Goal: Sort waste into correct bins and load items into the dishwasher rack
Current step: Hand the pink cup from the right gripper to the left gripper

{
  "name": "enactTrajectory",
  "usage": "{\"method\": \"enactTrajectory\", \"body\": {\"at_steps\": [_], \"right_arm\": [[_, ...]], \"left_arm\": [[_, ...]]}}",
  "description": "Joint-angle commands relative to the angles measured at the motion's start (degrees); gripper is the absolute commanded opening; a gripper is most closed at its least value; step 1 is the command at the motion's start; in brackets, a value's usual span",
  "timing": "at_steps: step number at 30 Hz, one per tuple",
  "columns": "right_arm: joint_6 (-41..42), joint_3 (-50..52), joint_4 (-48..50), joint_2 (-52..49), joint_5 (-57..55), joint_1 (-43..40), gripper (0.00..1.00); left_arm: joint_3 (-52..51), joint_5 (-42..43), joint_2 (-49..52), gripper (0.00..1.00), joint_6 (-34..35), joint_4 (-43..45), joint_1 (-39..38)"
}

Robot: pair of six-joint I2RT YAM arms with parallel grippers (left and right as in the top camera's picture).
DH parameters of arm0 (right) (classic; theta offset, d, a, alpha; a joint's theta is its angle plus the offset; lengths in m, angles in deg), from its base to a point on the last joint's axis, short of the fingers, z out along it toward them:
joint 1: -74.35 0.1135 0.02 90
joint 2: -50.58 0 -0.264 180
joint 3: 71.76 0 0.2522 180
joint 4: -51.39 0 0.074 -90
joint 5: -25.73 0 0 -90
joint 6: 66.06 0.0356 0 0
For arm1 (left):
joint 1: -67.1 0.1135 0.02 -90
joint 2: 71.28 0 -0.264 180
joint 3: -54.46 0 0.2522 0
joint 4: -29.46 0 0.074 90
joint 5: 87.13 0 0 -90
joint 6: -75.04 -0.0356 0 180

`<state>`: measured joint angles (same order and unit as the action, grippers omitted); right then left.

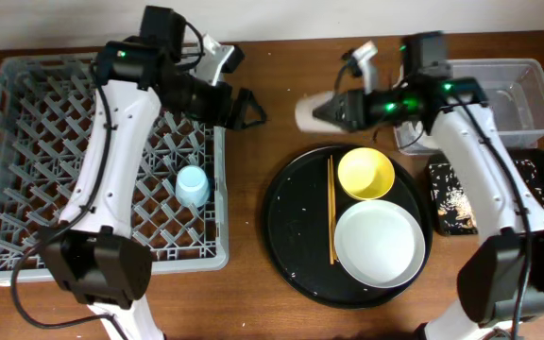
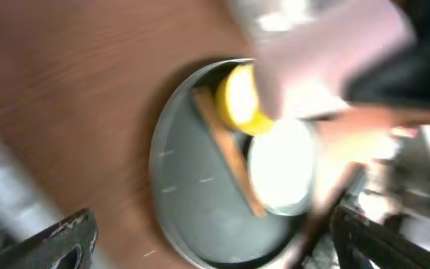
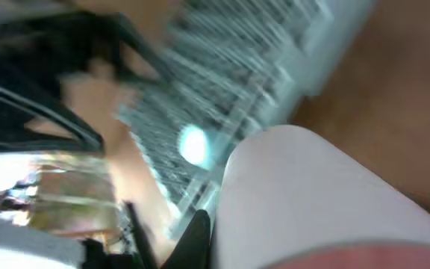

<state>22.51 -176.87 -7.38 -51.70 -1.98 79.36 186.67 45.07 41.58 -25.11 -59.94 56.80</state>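
Note:
My left gripper should tilt its fingers up toward the pink cup's loose end (image 1: pixel 306 112) (image 2: pixel 276 78) next and close. The loose end is to the right of my left gripper in the overhead view.
My right gripper (image 1: pixel 327 110) is shut on the small pink cup (image 1: pixel 307 112) and holds it on its side above the table, left of the clear tub (image 1: pixel 527 76). The cup takes up the lower right part of the blurred right wrist view (image 3: pixel 312 194). My left gripper (image 1: pixel 246 109) is open and empty, just right of the grey dishwasher rack (image 1: pixel 26 189). The light-blue cup (image 1: pixel 193 184) sits in the rack. The yellow bowl (image 1: pixel 365 174), white plate (image 1: pixel 379 246) and chopsticks (image 1: pixel 330 208) lie on the round black tray (image 1: pixel 291 217). The left wrist view shows the bowl (image 2: pixel 237 101), plate (image 2: pixel 278 168) and chopsticks (image 2: pixel 230 153).
The shallow black tray (image 1: pixel 527 170) with pale scraps lies at the right, partly under my right arm. Bare wooden table shows between the rack and the round tray.

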Motion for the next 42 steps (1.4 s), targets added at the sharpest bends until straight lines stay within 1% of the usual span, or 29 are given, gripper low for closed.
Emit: {"method": "enactTrajectory", "body": {"at_steps": [1,2,3,5,7,8,9,11,13,14,15,16,17,20,24,26,27,28,29,34,38,42], "right_arm": [[1.07,-0.57,7.06,1.57,18.45,1.40,0.04],[3.19,-0.57,10.12,1.57,19.63,2.03,0.04],[6.29,-0.57,15.45,1.57,21.35,3.34,0.04],[11.43,-0.57,22.08,1.57,21.57,4.96,0.04],[14.23,-0.57,25.16,1.57,21.68,6.10,0.04],[14.21,-0.57,25.38,1.57,21.79,6.47,0.04],[14.23,-0.57,25.40,1.57,21.79,6.60,0.04],[16.09,-0.59,26.91,1.60,21.77,6.60,0.04],[22.53,-0.59,33.81,1.77,21.79,6.58,0.04],[27.85,-0.59,40.33,2.14,21.77,6.45,0.04],[31.80,-0.59,45.09,2.34,21.77,6.14,0.04],[34.03,-0.59,47.60,2.36,21.77,6.16,0.04],[35.28,-0.59,48.98,2.36,21.77,6.29,0.04],[35.39,-0.59,49.09,2.34,21.75,7.93,0.04],[35.34,-0.59,48.87,2.27,20.63,10.36,0.04],[35.32,-0.59,48.68,2.27,20.46,10.36,0.04],[35.34,-0.59,48.65,2.25,20.46,10.38,0.04],[34.75,-0.59,47.67,2.25,20.46,10.38,0.04],[34.32,-0.59,47.17,2.25,20.46,10.34,0.04],[34.29,-0.59,47.21,2.16,19.80,10.23,0.04],[34.53,-0.59,47.21,2.16,19.61,8.41,0.04],[34.51,-0.59,47.21,2.16,19.61,8.41,0.04]], "left_arm": [[0.63,28.39,-0.04,0.99,-9.55,0.20,1.55],[0.63,32.11,-0.04,0.99,-10.78,0.20,1.64],[0.63,35.19,-0.04,0.99,-11.85,0.20,1.64],[0.63,40.17,-0.04,0.98,-13.66,0.24,1.64],[0.63,41.64,-0.04,0.91,-13.99,0.76,2.03],[0.63,41.62,-0.04,0.89,-13.97,0.87,2.60],[0.63,41.62,-0.04,0.83,-13.99,0.87,3.28],[0.63,41.62,-0.04,0.83,-13.99,1.18,4.11],[0.63,40.44,-0.04,0.83,-13.99,1.70,4.11],[0.63,39.41,-0.04,0.84,-13.97,1.66,4.11],[0.63,38.99,-0.04,0.87,-13.97,1.62,4.11],[0.63,39.04,-0.04,0.93,-13.97,1.70,4.09],[0.63,39.04,-0.04,0.96,-13.97,1.70,4.09],[0.63,39.76,-0.04,0.99,-13.94,2.36,4.09],[0.63,42.49,-0.04,0.99,-13.94,4.09,4.09],[0.63,42.51,-0.04,0.95,-13.94,4.07,4.09],[0.63,42.49,-0.04,0.91,-13.94,4.07,4.09],[0.63,42.51,-0.04,0.89,-13.94,4.09,4.09],[0.63,42.49,-0.04,0.83,-13.94,4.07,4.09],[0.63,42.47,-0.04,0.82,-13.94,4.07,4.11],[0.63,42.47,-0.04,0.82,-13.94,4.13,4.11],[0.63,42.47,-0.04,0.84,-13.94,4.48,4.11]]}}
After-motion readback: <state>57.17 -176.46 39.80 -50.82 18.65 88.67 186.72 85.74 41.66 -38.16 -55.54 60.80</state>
